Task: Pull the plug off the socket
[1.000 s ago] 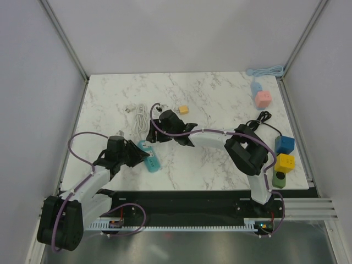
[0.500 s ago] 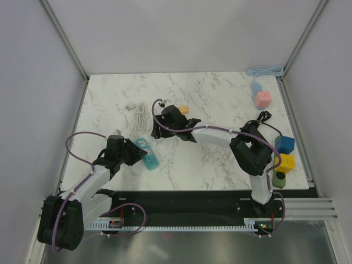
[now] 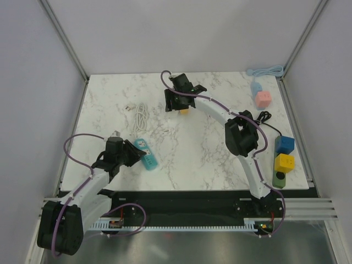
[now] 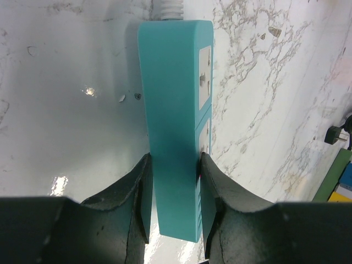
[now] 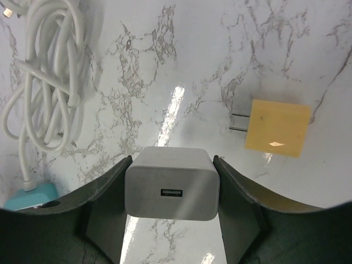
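Observation:
My right gripper moves down toward the coiled cable next, onto the bare marble showing between cable and yellow plug, with the plug off the socket (image 4: 173, 110).
The teal socket strip (image 3: 147, 154) lies on the marble table at the front left, and my left gripper (image 3: 133, 154) is shut on its near end. In the left wrist view the socket (image 4: 173, 110) runs away from the left gripper (image 4: 173, 203), its outlets facing right with nothing in them. The plug (image 5: 171, 190), a white USB charger block, is clamped in my right gripper (image 5: 171, 193). That gripper (image 3: 177, 102) hovers far from the socket, over the back middle of the table.
A yellow two-pin plug (image 5: 278, 127) lies just right of the right gripper. A coiled white cable (image 3: 141, 116) runs to the socket. Pink (image 3: 263, 99), blue (image 3: 284, 144) and yellow (image 3: 284, 163) blocks, a black cable (image 3: 263, 117) and a green strip (image 3: 280, 179) line the right edge.
My right gripper has carried the white plug from right beside the socket to the back of the table. The left gripper stays clamped on the socket, which shifted slightly.

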Tool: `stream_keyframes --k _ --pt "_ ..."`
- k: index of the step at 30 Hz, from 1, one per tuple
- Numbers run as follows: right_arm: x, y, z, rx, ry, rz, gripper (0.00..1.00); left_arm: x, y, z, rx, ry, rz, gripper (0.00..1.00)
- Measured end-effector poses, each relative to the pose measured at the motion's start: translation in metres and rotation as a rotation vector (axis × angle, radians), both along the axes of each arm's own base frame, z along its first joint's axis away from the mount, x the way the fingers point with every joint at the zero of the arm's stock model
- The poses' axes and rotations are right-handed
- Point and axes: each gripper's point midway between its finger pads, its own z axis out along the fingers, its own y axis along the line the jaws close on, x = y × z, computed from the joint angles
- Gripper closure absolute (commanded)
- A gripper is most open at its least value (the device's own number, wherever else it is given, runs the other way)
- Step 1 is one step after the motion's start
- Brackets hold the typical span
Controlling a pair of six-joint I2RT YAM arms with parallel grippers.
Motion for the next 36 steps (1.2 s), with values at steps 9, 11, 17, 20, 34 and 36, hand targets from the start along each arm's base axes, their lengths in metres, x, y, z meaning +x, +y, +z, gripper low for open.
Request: stream_keyframes --k 9,11,17,20,34,36 --pt "-0.006 0.021 -0.044 -0.019 0.107 0.071 0.93 0.000 0.000 0.001 0.000 -0.005 0.001 0.98" --pt "-0.004 0.024 -0.044 -0.015 0.103 0.075 0.87 0.000 0.000 0.001 -0.001 -0.006 0.001 0.98" --pt "0.002 0.031 -0.045 0.006 0.098 0.077 0.70 0.000 0.000 0.001 0.000 -0.009 0.002 0.98" --pt "0.005 0.035 -0.044 0.020 0.087 0.078 0.61 0.000 0.000 0.001 0.000 -0.009 0.002 0.98" --pt "0.021 0.049 -0.042 0.081 0.036 0.063 0.37 0.000 0.001 0.001 -0.001 -0.013 0.003 0.98" --pt "0.022 0.049 -0.042 0.085 0.035 0.060 0.28 0.000 0.001 0.001 -0.001 -0.014 0.003 0.98"
